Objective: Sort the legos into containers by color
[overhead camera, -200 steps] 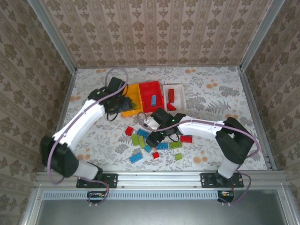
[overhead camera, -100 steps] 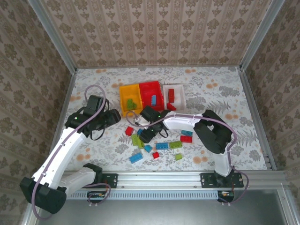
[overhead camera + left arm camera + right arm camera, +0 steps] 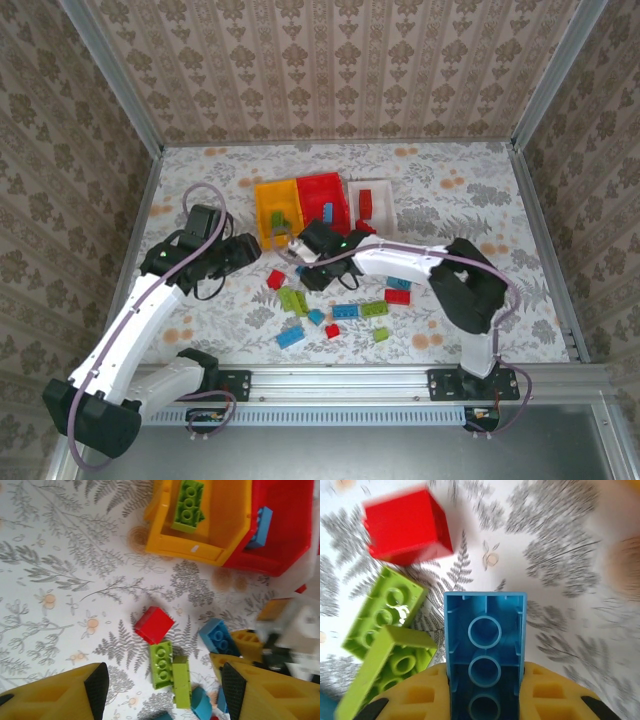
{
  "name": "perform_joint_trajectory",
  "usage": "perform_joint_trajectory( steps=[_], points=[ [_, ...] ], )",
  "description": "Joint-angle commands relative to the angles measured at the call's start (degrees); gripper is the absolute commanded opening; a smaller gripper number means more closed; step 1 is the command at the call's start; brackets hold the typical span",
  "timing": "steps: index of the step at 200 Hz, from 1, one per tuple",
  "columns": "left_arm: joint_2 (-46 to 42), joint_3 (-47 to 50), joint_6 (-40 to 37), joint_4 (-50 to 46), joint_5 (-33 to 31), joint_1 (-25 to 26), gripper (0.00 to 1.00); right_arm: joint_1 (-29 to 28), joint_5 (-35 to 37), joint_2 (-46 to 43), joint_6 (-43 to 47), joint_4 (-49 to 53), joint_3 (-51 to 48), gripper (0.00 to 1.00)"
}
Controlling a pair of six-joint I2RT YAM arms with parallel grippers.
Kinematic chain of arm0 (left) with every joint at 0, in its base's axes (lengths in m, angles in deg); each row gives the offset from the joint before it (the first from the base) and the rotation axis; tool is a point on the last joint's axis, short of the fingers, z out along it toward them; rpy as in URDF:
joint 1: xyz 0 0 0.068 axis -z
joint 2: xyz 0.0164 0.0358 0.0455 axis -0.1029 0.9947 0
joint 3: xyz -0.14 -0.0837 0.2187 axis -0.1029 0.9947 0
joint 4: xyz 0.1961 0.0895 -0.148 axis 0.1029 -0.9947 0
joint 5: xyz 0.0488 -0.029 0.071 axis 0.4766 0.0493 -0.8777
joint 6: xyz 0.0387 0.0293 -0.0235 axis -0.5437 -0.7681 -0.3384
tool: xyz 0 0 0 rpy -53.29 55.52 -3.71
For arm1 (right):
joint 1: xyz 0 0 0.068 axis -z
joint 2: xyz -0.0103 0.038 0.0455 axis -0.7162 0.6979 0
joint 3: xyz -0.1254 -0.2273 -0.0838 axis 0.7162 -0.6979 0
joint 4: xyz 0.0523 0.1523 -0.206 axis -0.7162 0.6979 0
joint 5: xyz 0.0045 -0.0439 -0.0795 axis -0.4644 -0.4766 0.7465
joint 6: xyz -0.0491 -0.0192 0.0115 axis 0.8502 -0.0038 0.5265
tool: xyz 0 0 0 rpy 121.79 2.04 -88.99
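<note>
I need to lift the blue brick in my right gripper next, outward over the red bin [image 3: 260, 562], and release it inside, because that bin already holds a blue brick.
My right gripper [image 3: 486, 707] is shut on a blue brick [image 3: 485, 635], held underside up just above the table beside a red brick [image 3: 407, 527] and two lime green bricks [image 3: 385, 615]. Seen from above, that gripper [image 3: 303, 268] sits at the left end of the loose legos [image 3: 345, 311]. My left gripper [image 3: 165, 687] hangs open and holds nothing, above two green bricks [image 3: 161, 664] and a red brick [image 3: 153, 625]. The yellow-orange bin [image 3: 190, 550] holds a green brick [image 3: 187, 505]. A blue brick [image 3: 260, 520] lies in the red bin [image 3: 260, 562].
Three bins stand in a row at mid-table: yellow-orange [image 3: 262, 215], red [image 3: 322, 180] and white [image 3: 385, 205], the white one holding red bricks. Red, blue and green bricks lie scattered in front, out to a red one [image 3: 397, 296] on the right.
The right gripper reached left into the pile and closed on the blue brick. The left arm drew back from the yellow-orange bin to the left, then began to move back to the right.
</note>
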Motion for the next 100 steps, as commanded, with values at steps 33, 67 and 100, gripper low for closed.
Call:
perform_joint_trajectory(
  steps=[33,67,100],
  points=[
    [4.1,-1.4,-1.0,10.6,4.2,3.3,0.64,9.4,0.8,-3.5,-13.4,1.5,6.9,0.16],
    [7.3,-4.3,-2.1,13.4,4.2,6.0,0.63,13.5,-1.5,6.1,-18.8,6.3,18.5,0.15],
    [9.3,-5.8,-2.1,14.3,3.9,7.4,0.63,15.3,-2.9,14.4,-20.7,11.0,28.2,0.16]
  ],
)
